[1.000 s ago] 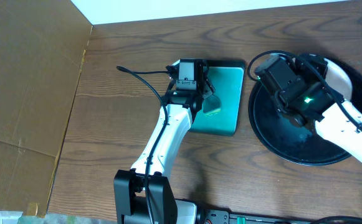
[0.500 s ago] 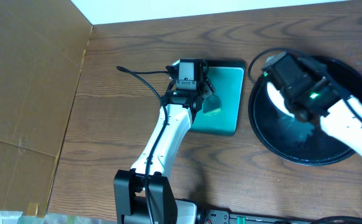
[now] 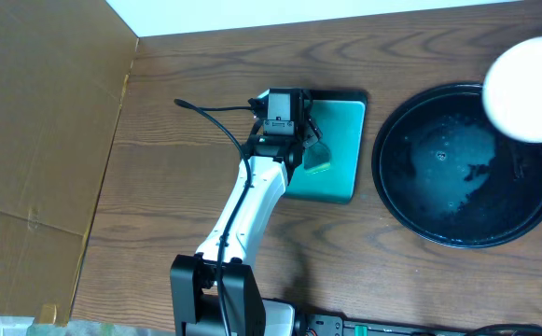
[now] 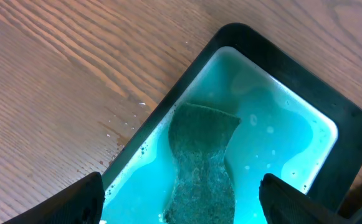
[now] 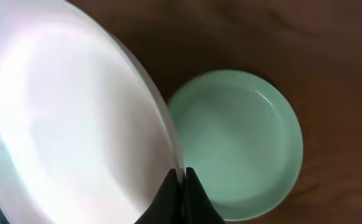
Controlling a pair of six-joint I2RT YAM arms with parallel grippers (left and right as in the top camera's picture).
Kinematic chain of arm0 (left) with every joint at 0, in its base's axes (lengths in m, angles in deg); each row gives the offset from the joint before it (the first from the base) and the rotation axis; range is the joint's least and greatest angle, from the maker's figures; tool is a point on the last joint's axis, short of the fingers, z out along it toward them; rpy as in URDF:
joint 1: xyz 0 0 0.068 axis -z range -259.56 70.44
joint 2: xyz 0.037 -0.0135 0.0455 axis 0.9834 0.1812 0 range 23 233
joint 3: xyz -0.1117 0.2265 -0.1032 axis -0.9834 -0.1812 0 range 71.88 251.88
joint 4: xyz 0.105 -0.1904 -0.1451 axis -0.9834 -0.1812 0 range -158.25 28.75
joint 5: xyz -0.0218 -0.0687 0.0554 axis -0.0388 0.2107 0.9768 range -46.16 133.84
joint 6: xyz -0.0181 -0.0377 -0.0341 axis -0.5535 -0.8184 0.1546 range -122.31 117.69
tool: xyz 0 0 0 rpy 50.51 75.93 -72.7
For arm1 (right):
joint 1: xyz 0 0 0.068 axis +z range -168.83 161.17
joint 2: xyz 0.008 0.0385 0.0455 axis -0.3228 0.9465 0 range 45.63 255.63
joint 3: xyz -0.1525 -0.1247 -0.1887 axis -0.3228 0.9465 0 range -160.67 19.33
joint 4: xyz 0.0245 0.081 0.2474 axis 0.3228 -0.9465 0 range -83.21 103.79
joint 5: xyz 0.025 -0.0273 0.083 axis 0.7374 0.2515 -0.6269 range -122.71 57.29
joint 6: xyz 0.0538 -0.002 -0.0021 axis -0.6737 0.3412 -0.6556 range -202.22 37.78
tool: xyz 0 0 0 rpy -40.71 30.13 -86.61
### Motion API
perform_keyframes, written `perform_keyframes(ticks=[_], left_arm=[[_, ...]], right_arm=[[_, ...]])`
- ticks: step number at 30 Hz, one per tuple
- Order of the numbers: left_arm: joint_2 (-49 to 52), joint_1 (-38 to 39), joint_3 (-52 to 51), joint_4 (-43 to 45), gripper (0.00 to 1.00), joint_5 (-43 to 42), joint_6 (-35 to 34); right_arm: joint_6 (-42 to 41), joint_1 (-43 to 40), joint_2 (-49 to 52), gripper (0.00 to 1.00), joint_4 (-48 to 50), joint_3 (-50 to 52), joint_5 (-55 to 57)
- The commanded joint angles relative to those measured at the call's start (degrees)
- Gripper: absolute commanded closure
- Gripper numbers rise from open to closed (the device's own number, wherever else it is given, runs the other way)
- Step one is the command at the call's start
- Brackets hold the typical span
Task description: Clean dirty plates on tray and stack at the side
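My right gripper moves the white plate away from the round tray next and brings it down onto the pale aqua plate (image 5: 237,143).
The round black tray (image 3: 392,187) holds no plates, only wet teal smears. A white plate (image 3: 529,89) shows blurred and raised over the tray's upper right rim. In the right wrist view my right gripper (image 5: 182,177) is shut on the rim of this white plate (image 5: 75,124), held tilted above a pale aqua plate (image 5: 237,143) that lies on the dark wood. My right arm itself is out of the overhead view. My left gripper (image 4: 181,199) is open, with a finger on each side of a dark green sponge (image 4: 202,162) lying in teal liquid.
The rectangular black-rimmed teal tray (image 3: 345,140) sits left of the round tray, with my left arm (image 3: 252,201) reaching over it from the front. Brown cardboard (image 3: 37,140) covers the table's left side. Water droplets (image 4: 121,124) lie on the wood beside the teal tray.
My right arm has lifted the white plate out of the black tray and carried it up and to the right. The left arm has not moved.
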Motion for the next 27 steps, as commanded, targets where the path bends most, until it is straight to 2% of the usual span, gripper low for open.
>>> perform_keyframes(ticks=[1, 8, 13, 14, 18, 19, 21, 23, 27], left_arm=[[-0.04, -0.20, -0.11, -0.15, 0.20, 0.52, 0.37], [-0.04, -0.20, -0.11, -0.15, 0.20, 0.52, 0.37], [-0.04, -0.20, -0.11, -0.15, 0.20, 0.52, 0.37], [-0.04, -0.20, -0.11, -0.15, 0.20, 0.52, 0.37], [-0.04, -0.20, -0.11, -0.17, 0.20, 0.52, 0.37], [-0.04, -0.20, -0.11, -0.15, 0.20, 0.52, 0.37], [-0.04, -0.20, -0.11, -0.15, 0.20, 0.52, 0.37], [-0.04, -0.20, -0.11, -0.17, 0.20, 0.52, 0.37], [-0.04, -0.20, -0.11, -0.17, 0.20, 0.52, 0.37]], right_arm=[[-9.97, -9.64, 3.06, 0.98, 0.92, -0.52, -19.58], [-24.76, -21.16, 13.46, 0.99, 2.29, -0.52, -19.10], [-26.88, -23.87, 18.97, 0.99, 4.20, -0.52, -18.67], [-26.84, -24.11, 19.32, 0.95, 4.76, -0.52, -18.64], [-26.86, -24.37, 19.12, 0.32, 6.01, -0.55, -17.64], [-26.86, -24.35, 18.86, 0.20, 5.86, -0.55, -17.64], [-26.86, -24.20, 17.73, 0.09, 4.61, -0.55, -17.92], [-26.84, -23.93, 16.15, 0.03, 3.06, -0.55, -18.53], [-25.66, -23.12, 10.32, 0.01, -3.15, -0.55, -18.40]])
